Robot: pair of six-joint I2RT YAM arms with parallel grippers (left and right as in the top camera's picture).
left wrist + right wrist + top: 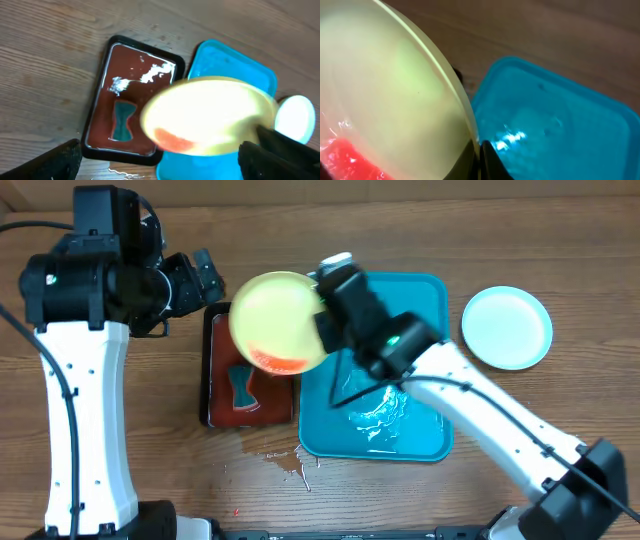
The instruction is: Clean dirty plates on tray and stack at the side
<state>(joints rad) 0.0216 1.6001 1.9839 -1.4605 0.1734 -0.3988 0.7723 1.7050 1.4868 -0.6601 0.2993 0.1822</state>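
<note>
The pale blue plate (pixel 507 327) lies below my right gripper and to its right in the overhead view. My right gripper will tilt the yellow plate over the black-rimmed tray next, and only then move past the turquoise tray (pixel 420 300) and down to the pale blue plate.
My right gripper (pixel 322 308) is shut on the rim of a yellow-green plate (pixel 272 318) and holds it tilted above the gap between the dark red tray and the turquoise tray (pixel 420 300). The plate has a red smear at its lower edge (pixel 342 157). In the right wrist view the fingers (pixel 477 152) pinch the plate rim (pixel 395 95) beside the wet turquoise tray (pixel 560 130). A pale blue plate (pixel 507 327) lies on the table right of the tray. My left gripper (pixel 205 280) is open and empty. A third plate is not in view.
A black-rimmed dark red tray (pixel 215 395) left of the turquoise tray holds liquid and a teal hourglass-shaped piece (pixel 241 385). Water is spilled on the wooden table (pixel 285 460) in front of the trays. The left wrist view shows both trays (pixel 100 100) (pixel 235 62).
</note>
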